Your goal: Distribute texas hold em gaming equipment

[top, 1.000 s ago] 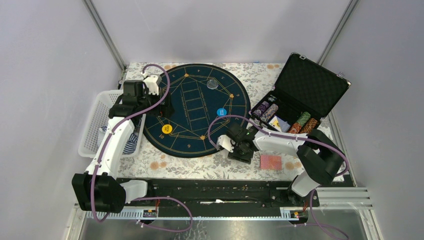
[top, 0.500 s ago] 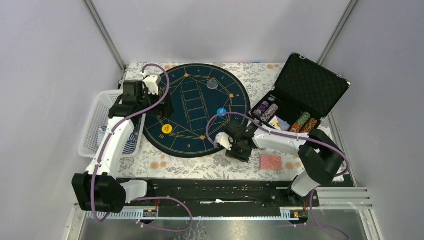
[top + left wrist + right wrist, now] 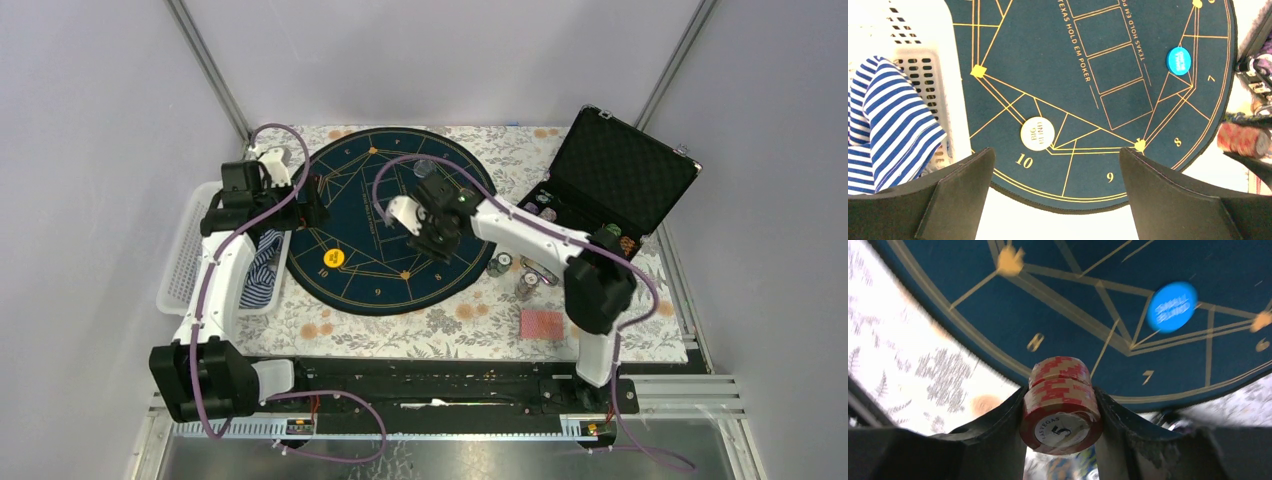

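The mat's printed boxes lie bare, so my right gripper will next go to the left in the top view and down to release the red chips (image 3: 1060,405) on them.
My right gripper (image 3: 437,238) hangs over the right half of the round mat (image 3: 370,215), shut on a short stack of red chips (image 3: 1060,405). The stack also shows at the right edge of the left wrist view (image 3: 1245,140). The blue small-blind button (image 3: 1171,306) lies on the mat just beyond it; the top view hides it under the gripper. My left gripper (image 3: 303,203) is open and empty above the mat's left edge, with the yellow big-blind button (image 3: 334,257) on the mat near it. The red-backed card deck (image 3: 542,323) lies at the front right.
Two chip stacks (image 3: 527,283) stand on the flowered cloth right of the mat. The open black case (image 3: 610,175) sits at the back right. A white basket (image 3: 190,250) with a striped cloth (image 3: 262,278) stands at the left. A clear disc (image 3: 425,167) lies at the mat's far side.
My right gripper has moved from the mat's front edge up and back over the mat, now holding red chips. Chip stacks now stand right of the mat. My left gripper shifted slightly left.
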